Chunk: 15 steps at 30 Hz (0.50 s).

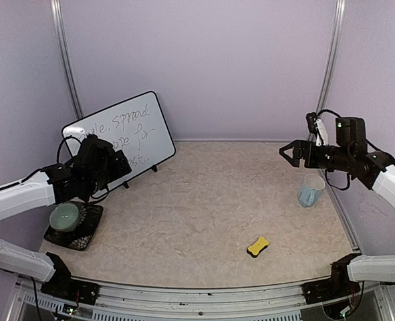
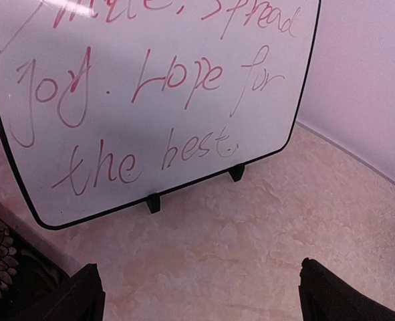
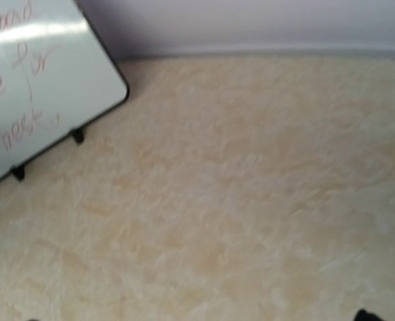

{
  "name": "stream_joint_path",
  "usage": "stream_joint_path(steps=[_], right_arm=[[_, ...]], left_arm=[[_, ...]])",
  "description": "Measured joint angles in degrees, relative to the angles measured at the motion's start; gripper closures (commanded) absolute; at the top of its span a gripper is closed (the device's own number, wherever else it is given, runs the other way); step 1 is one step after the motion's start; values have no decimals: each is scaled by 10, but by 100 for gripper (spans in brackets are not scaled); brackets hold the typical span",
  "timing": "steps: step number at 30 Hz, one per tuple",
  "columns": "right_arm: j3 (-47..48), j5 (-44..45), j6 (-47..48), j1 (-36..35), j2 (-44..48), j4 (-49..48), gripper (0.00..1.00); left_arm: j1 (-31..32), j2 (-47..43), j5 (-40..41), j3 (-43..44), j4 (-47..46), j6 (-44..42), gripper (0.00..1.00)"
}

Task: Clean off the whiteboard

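My left gripper will next lower onto the whiteboard's black foot nearer the green bowl, fingers on either side, as the foot sticks out below the whiteboard's frame, clear of handwriting.
The whiteboard (image 1: pixel 134 130) leans on its small black feet at the back left, against the wall. Handwriting in several lines covers its face (image 2: pixel 150 100); its right corner shows in the right wrist view (image 3: pixel 37 87). My left gripper (image 1: pixel 119 165) hovers just in front of the board's lower left part, open and empty, its two dark fingertips (image 2: pixel 83 291) wide apart over bare table. My right gripper (image 1: pixel 289 152) hangs high at the right, open and empty, pointing left; only one fingertip (image 3: pixel 365 314) peeks in at the bottom of its wrist view.
A small yellow sponge eraser (image 1: pixel 258 246) lies on the table towards the front right. A pale blue cup (image 1: pixel 311 190) stands under the right arm. A green bowl (image 1: pixel 65 215) sits on a black patterned mat (image 1: pixel 90 234) at the left edge.
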<state>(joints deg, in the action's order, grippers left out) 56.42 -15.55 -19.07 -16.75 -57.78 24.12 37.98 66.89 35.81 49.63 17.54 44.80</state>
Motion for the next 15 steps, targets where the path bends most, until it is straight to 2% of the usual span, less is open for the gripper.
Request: stream_joint_path(steps=[7,15], right_arm=[[-19,23,0,-43,-36,-12,0],[-23,32,0,-49,-39,-29,0]], left_arm=[[1,133,17,7,-16,55,4],[0,317,56,122,18,92,8]])
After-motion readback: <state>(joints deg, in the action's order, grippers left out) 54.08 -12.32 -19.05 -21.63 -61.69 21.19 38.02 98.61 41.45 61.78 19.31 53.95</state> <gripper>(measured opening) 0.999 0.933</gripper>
